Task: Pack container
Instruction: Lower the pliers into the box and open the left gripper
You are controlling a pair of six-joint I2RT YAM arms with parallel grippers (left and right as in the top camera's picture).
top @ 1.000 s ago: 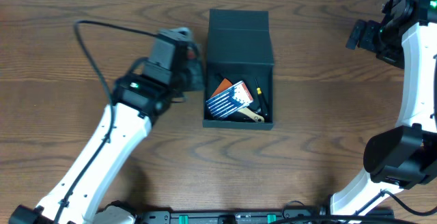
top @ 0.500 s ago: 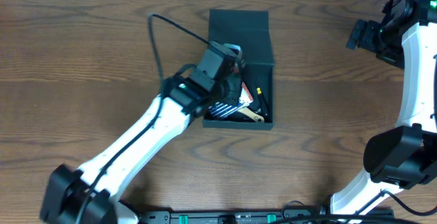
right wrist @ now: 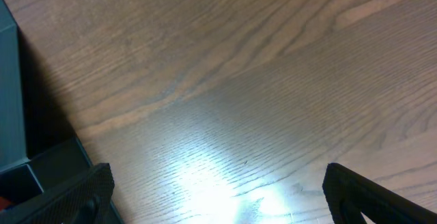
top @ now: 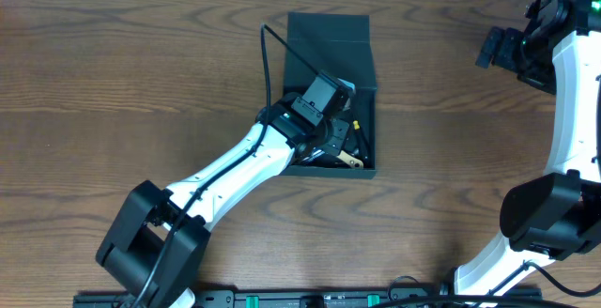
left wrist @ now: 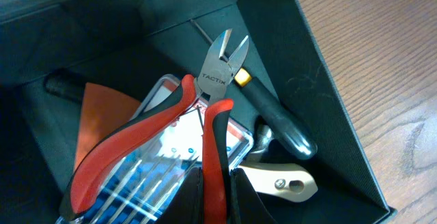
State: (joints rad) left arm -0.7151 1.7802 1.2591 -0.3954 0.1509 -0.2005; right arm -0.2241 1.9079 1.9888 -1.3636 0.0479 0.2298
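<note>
The blue screwdriver-set case (left wrist: 173, 146) is below inside the box, and the sides of the box are around it. I should lower my left gripper toward it next and release the cutting pliers (left wrist: 212, 87) there.
The container (top: 329, 59) is a large dark box, open, with its flap lid folded back. My left gripper (top: 331, 120) is over its inside, shut on one red handle of the cutting pliers (left wrist: 212, 87), whose jaws point into the box. Under the pliers lie a blue screwdriver-set case (left wrist: 164, 162), an orange card (left wrist: 102, 108), a black-handled screwdriver (left wrist: 273, 111) and a cream-handled tool (left wrist: 283, 179). My right gripper (right wrist: 218, 197) is open and empty, high at the far right over bare table, with the container's edge (right wrist: 10, 94) at its left.
The box walls (left wrist: 321, 108) rise close around the pliers. The brown wooden table (top: 141, 73) lies on both sides of the box. The right arm (top: 554, 54) stands along the right edge.
My left arm has swung right from beside the box to over its inside, carrying the pliers. The right arm has not moved.
</note>
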